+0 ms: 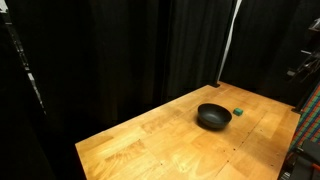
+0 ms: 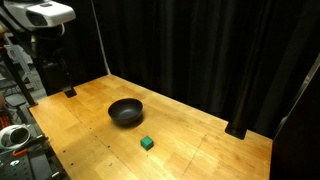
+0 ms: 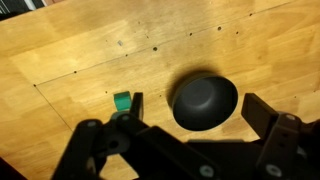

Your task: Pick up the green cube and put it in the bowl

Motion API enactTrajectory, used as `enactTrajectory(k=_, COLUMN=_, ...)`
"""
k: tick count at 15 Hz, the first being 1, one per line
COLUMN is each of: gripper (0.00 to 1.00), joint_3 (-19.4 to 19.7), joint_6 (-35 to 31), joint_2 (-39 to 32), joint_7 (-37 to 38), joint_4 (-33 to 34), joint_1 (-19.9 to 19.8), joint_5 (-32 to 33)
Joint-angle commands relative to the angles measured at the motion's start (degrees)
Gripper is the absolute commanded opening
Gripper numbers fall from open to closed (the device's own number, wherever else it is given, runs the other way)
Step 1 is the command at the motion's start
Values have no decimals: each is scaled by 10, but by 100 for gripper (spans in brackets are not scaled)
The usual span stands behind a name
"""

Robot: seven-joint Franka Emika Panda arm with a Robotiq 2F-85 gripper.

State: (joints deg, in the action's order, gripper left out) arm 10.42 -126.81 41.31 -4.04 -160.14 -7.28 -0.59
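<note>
The green cube [image 2: 147, 143] [image 3: 122, 101] is farther out than my open gripper and far below it, so I will reach outward and lower my gripper until its fingers are on both sides of the cube.
The green cube [image 1: 239, 113] lies on the wooden table next to the black bowl [image 1: 213, 116]. Both show in both exterior views, the cube [image 2: 147, 143] a short way from the bowl [image 2: 125, 111]. In the wrist view the cube [image 3: 122, 101] sits beside the left finger and the bowl [image 3: 205, 100] lies between the fingers, far below. My gripper [image 3: 197, 110] is open and empty, held high above the table. The arm [image 2: 45, 20] stands at the table's far end.
The wooden table [image 2: 200, 150] has black curtains behind it [image 1: 120, 50]. The small black object [image 2: 68, 92] seen against the table's edge in the second exterior view is my gripper's fingertip. Equipment stands off the table's edge [image 2: 15, 135].
</note>
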Motion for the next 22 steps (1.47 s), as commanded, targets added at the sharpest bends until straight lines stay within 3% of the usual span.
enactTrajectory(k=1, gripper=100, joint_3=-14, joint_6=-94, joint_2=-112, joint_7=26, joint_4=34, joint_1=5, joint_5=-14)
enactTrajectory(k=9, gripper=100, joint_3=-2, joint_6=-354, joint_2=-408, joint_7=22, joint_4=88, joint_1=6, joint_5=-46)
enactTrajectory(k=12, gripper=100, joint_3=-8, joint_6=-445, joint_2=-517, joint_7=58, joint_4=127, joint_1=-5, joint_5=-20)
enactTrajectory(k=14, gripper=100, joint_3=11, joint_6=-493, joint_2=-579, joint_7=89, joint_4=158, joint_1=6, joint_5=8)
enactTrajectory(k=20, gripper=100, joint_3=54, joint_6=-533, joint_2=-705, joint_7=117, joint_4=240, joint_1=37, joint_5=-15)
enactTrajectory(k=22, gripper=100, joint_3=33, joint_6=-500, joint_2=-716, joint_7=117, joint_4=259, joint_1=19, joint_5=-27)
